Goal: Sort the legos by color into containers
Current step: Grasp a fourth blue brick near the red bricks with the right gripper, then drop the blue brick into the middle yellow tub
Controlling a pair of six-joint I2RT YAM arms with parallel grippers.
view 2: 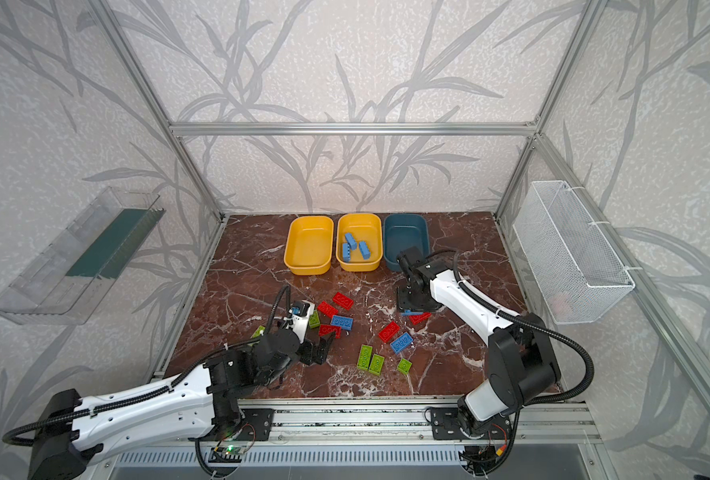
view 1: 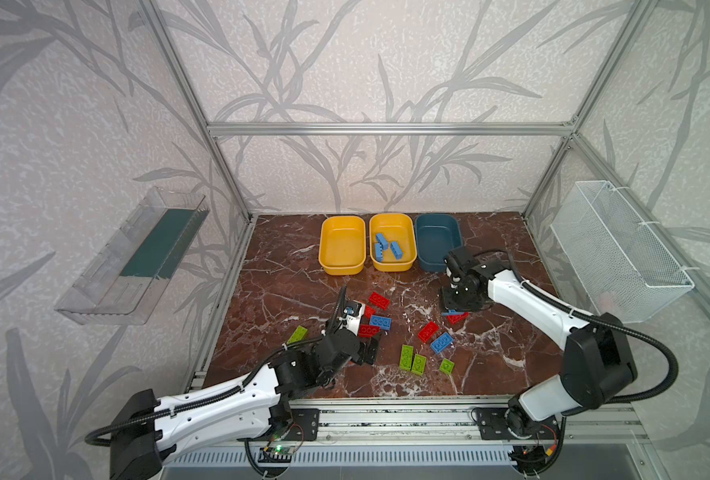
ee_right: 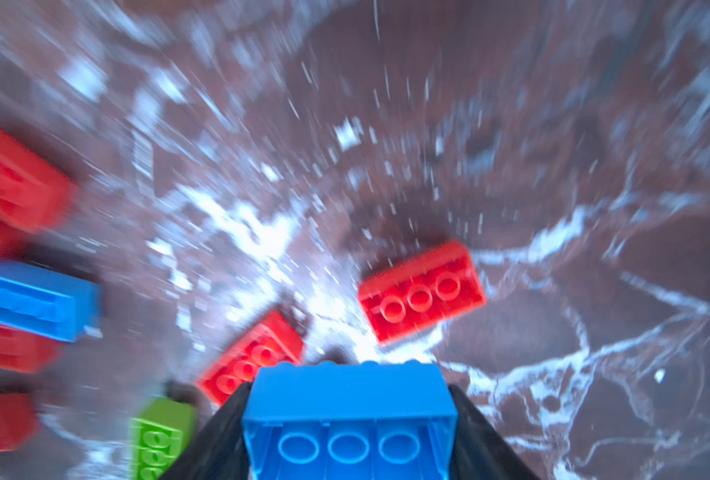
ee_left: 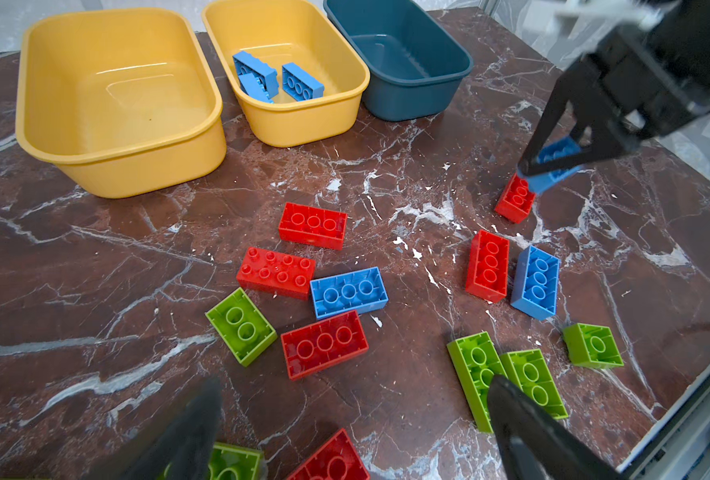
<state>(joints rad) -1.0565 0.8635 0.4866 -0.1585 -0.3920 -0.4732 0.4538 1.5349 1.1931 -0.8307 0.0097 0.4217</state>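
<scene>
My right gripper should next go up and outward over the middle yellow tub to let go of the blue brick, because that tub has the blue bricks and is outward of my gripper.
My right gripper (view 1: 454, 308) is shut on a blue brick (ee_right: 350, 415), held just above the marble with a red brick (view 1: 458, 318) beneath it. My left gripper (ee_left: 353, 384) hangs open over the front-left bricks with nothing between its fingers. Loose legos lie mid-table: red (view 1: 379, 300), blue (view 1: 380, 321), another blue (view 1: 441, 343) and lime green (view 1: 406, 357). At the back stand three containers. The left yellow tub (view 1: 322, 249) is empty, the middle yellow tub (view 1: 414, 245) holds three blue bricks (view 1: 387, 246), and the dark blue tub (view 1: 436, 232) is empty.
A clear plastic tray (view 1: 137, 257) hangs on the left wall and a white wire basket (view 1: 619, 249) on the right wall. Aluminium frame posts stand at the table's back corners. A metal rail (view 1: 386, 419) runs along the front edge.
</scene>
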